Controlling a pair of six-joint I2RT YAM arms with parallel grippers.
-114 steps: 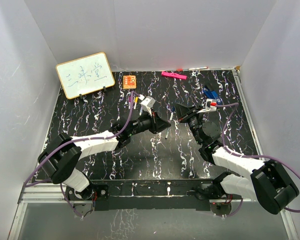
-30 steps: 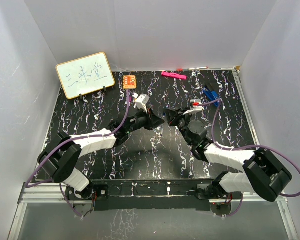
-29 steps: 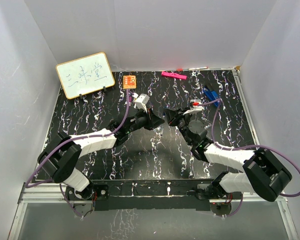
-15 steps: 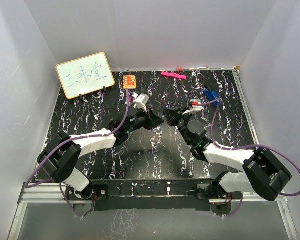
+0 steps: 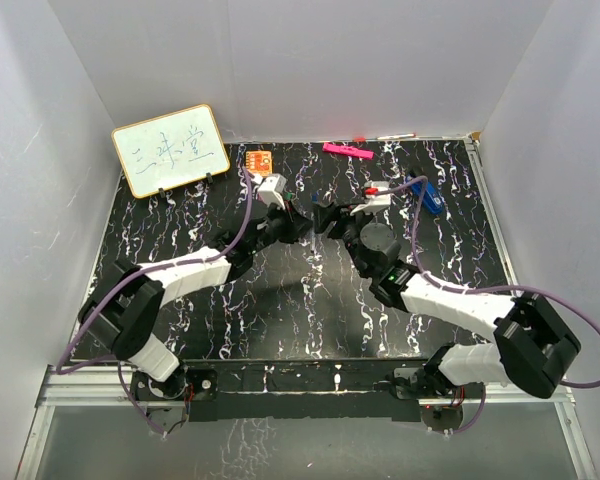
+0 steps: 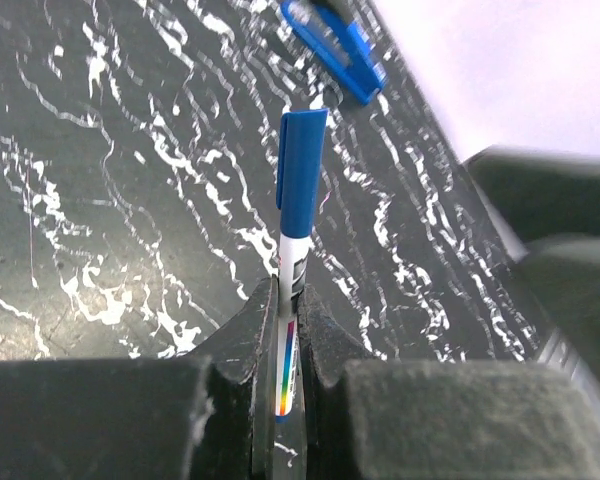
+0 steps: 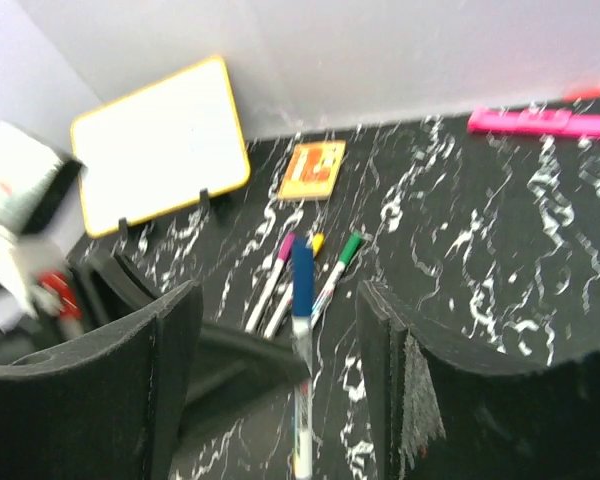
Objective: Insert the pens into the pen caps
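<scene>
The left gripper will next turn and lower the white pen onto the table (image 5: 301, 204) beside the green capped pen, because the white pen already has its dark blue cap on.
My left gripper (image 6: 288, 300) is shut on a white pen (image 6: 292, 255) that points away from it and wears a dark blue pen cap (image 6: 299, 170) on its end. In the right wrist view the same capped pen (image 7: 302, 330) stands between the fingers of my open right gripper (image 7: 280, 300), touching neither pad. Three more capped pens lie on the table beyond: purple (image 7: 277, 272), yellow (image 7: 315, 243) and green (image 7: 346, 250). From above, the left gripper (image 5: 300, 222) and right gripper (image 5: 330, 218) meet nose to nose at mid-table.
A whiteboard (image 5: 170, 150) stands at the back left with an orange card (image 5: 259, 160) beside it. A thick pink marker (image 5: 347, 151) lies along the back edge. A blue clip (image 5: 427, 192) lies at the right, behind the right wrist. White walls close in the table.
The right gripper has gone from shut to open, letting go of the blue cap, which stays on the pen. Both grippers have shifted a little toward the back left.
</scene>
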